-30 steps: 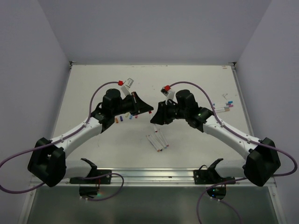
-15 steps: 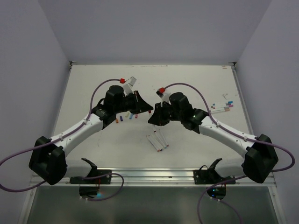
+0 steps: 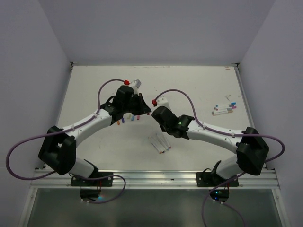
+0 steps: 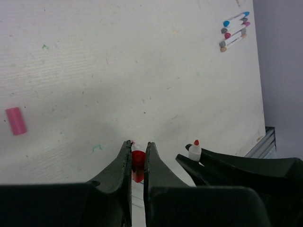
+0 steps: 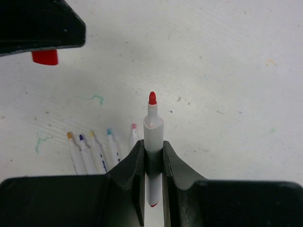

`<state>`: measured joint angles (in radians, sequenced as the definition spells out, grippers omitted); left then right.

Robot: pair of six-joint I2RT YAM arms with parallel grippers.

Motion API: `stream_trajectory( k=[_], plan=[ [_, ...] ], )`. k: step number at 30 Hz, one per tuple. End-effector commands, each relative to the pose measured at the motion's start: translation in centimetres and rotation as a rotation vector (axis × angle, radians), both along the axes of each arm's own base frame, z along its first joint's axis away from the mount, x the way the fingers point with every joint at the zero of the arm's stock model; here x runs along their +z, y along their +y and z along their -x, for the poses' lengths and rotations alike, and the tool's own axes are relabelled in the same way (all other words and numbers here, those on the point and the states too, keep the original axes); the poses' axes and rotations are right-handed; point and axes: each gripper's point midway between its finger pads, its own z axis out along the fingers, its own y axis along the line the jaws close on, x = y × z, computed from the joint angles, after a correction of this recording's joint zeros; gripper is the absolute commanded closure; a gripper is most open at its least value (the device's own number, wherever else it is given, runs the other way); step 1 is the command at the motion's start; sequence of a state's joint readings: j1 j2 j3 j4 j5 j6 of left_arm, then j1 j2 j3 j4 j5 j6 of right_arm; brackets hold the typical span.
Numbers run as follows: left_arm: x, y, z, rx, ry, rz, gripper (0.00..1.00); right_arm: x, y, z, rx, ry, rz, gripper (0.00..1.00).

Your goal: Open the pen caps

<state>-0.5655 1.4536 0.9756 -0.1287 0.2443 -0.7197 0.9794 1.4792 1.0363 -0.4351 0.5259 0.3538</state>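
Observation:
The loose caps are lying together, so my left gripper will next lower the red pen cap toward the table right beside the pink cap (image 4: 15, 121).
My left gripper (image 4: 138, 144) is shut on a small red pen cap (image 4: 138, 166). My right gripper (image 5: 153, 144) is shut on a white pen body (image 5: 154, 132) whose bare red tip (image 5: 152, 98) points away from it. The cap and the pen are apart, side by side. In the top view the left gripper (image 3: 147, 111) and the right gripper (image 3: 155, 118) meet near mid-table. Several loose caps (image 3: 128, 119) lie under the left wrist. A pink cap (image 4: 15, 121) lies on the table.
Several uncapped pens (image 3: 161, 143) lie in a row at the front centre, also in the right wrist view (image 5: 94, 151). Several capped pens (image 3: 223, 109) lie at the far right, also in the left wrist view (image 4: 234, 30). Walls enclose the white table (image 3: 199, 85).
The right wrist has swung left and its elbow has folded in. The left arm has reached further up and right. The grippers still meet near mid-table.

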Motion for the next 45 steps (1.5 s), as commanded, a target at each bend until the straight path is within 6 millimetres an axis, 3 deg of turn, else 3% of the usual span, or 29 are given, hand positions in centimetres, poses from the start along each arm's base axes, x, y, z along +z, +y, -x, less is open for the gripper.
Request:
stream_trajectory(
  k=[1, 4, 10, 15, 24, 32, 45],
  plan=[
    [-0.1, 0.3, -1.0, 0.003, -0.052, -0.053, 1.00, 0.5, -2.5, -0.6, -0.047, -0.014, 0.020, 1.00],
    [-1.4, -0.1, -1.3, -0.011, -0.033, -0.066, 1.00, -1.0, -3.8, -0.3, -0.053, 0.057, -0.013, 1.00],
    [-4.3, -0.5, -2.3, -0.026, 0.017, -0.125, 1.00, -4.0, -4.5, 0.6, -0.037, 0.170, -0.018, 1.00],
    [-6.5, -0.2, -2.8, -0.031, 0.064, -0.207, 1.00, -5.7, -3.2, 1.7, 0.000, 0.241, -0.061, 1.00],
    [-7.9, 1.6, -4.2, 0.025, 0.047, -0.334, 1.00, -8.2, -3.0, 2.8, -0.002, 0.306, -0.082, 0.95],
    [-10.4, 1.8, -3.9, 0.017, 0.087, -0.361, 1.00, -8.7, -1.9, 3.3, 0.030, 0.325, -0.122, 0.84],
    [-12.0, 2.9, -3.9, 0.032, 0.101, -0.426, 1.00, -8.8, -1.4, 3.2, 0.031, 0.324, -0.130, 0.68]
  ],
)
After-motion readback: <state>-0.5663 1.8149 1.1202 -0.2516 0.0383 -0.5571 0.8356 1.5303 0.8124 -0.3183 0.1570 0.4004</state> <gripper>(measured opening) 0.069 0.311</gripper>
